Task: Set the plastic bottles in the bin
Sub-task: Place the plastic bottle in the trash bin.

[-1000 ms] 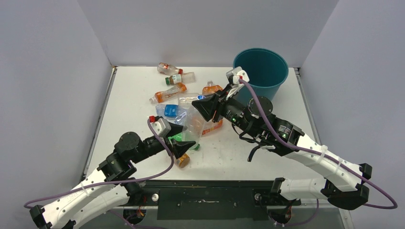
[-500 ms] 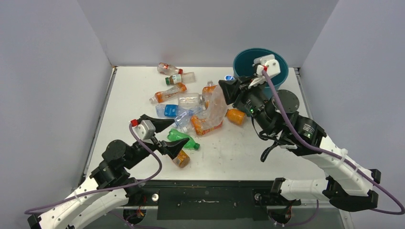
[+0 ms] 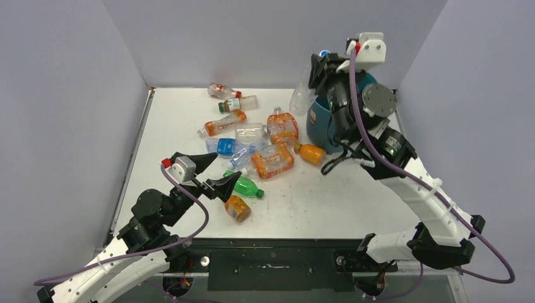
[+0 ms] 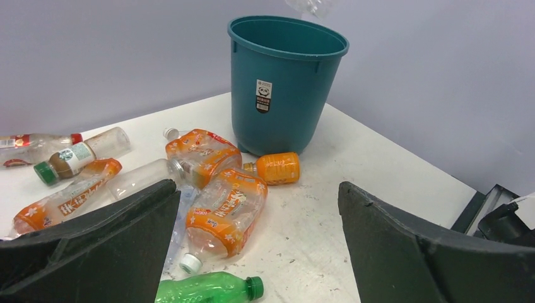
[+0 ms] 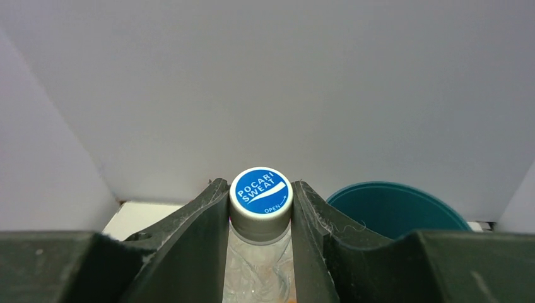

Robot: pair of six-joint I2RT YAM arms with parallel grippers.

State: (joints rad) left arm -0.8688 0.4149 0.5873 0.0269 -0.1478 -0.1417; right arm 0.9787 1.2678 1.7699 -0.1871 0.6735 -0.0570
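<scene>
The clear bottle needs to go down inside the teal bin, so my right gripper should first swing over the bin's opening and then tilt downward.
My right gripper is raised high and shut on the neck of a clear crushed bottle with a blue-and-white cap. The bottle's body hangs just left of the teal bin's rim. The bin stands at the back right and also shows in the left wrist view. My left gripper is open and empty, raised well above the table, with a green bottle just beyond its fingers. Several bottles lie in a pile mid-table, among them a crushed orange-label one and a small orange one.
A short orange bottle lies near the front edge by my left gripper. Three bottles lie towards the back left, the farthest with a red cap. Grey walls close in the table on three sides.
My right arm has taken the clear bottle over from my left gripper and swung it up to the bin's rim. My left gripper has opened and drawn back from the clear bottle.
</scene>
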